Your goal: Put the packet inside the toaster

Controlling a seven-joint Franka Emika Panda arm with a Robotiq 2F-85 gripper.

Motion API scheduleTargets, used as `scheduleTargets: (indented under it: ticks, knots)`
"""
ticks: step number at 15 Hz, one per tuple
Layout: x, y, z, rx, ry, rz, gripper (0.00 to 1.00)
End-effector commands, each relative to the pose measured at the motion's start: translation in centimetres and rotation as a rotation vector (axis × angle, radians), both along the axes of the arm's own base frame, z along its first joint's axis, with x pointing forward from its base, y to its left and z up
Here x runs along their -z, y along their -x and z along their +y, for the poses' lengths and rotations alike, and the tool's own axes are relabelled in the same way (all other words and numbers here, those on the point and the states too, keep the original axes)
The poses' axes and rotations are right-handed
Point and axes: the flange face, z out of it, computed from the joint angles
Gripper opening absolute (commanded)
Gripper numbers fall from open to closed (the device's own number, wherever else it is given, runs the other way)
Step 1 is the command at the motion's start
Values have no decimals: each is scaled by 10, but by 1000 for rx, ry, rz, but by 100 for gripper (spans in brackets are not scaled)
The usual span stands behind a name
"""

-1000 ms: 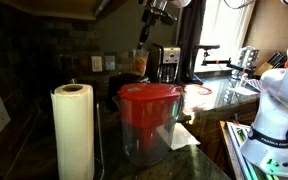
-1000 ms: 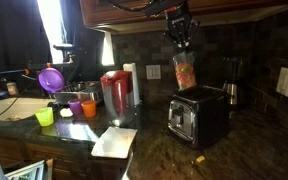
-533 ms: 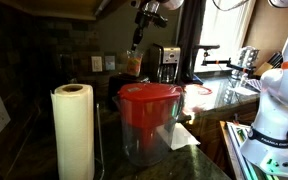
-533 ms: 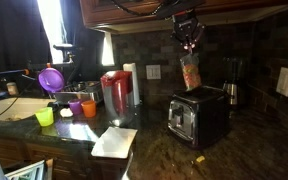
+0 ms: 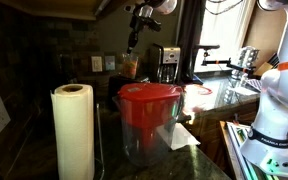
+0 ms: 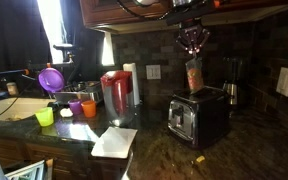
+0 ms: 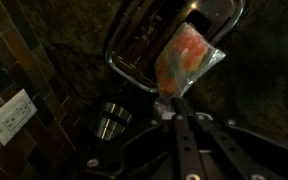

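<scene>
The toaster's top slot (image 6: 197, 94) is below my gripper. My gripper moves down next until the packet stands inside that slot, then releases the packet's top edge.
My gripper (image 6: 192, 42) is shut on the top edge of the small orange-brown packet (image 6: 194, 75), which hangs just above the toaster (image 6: 197, 113), a black box with a silver front on the counter. In an exterior view the gripper (image 5: 134, 30) holds the packet (image 5: 130, 66) behind the red-lidded pitcher; the toaster is partly hidden there. In the wrist view the packet (image 7: 187, 57) dangles from the shut fingers (image 7: 167, 104) over the toaster's top slots (image 7: 149, 45).
A clear pitcher with a red lid (image 5: 150, 118) and a paper towel roll (image 5: 73, 130) stand near the camera. A coffee maker (image 5: 168, 63), coloured cups (image 6: 72, 108), a white sheet (image 6: 115, 141), a red pitcher (image 6: 117, 92) and a metal cup (image 7: 111, 122) sit on the dark counter.
The gripper has carried the packet sideways until it hangs over the toaster's top, and slightly lower. The grip on the packet is unchanged.
</scene>
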Motion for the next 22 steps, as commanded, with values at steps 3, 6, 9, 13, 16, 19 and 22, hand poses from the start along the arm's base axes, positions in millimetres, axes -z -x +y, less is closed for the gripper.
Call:
scheduleTargets:
  ticks: [3, 6, 9, 13, 16, 19, 22]
  knots:
    - [13, -14, -9, -25, -18, 20, 0]
    - [24, -18, -11, -22, -19, 36, 0]
    - [35, -19, -12, -23, -17, 58, 0]
    - [49, -20, -12, -23, -13, 82, 0]
    - [58, -21, -11, -23, -11, 96, 0]
    - [65, -22, -11, -21, -8, 108, 0]
    - [72, -21, -12, -18, -7, 121, 0]
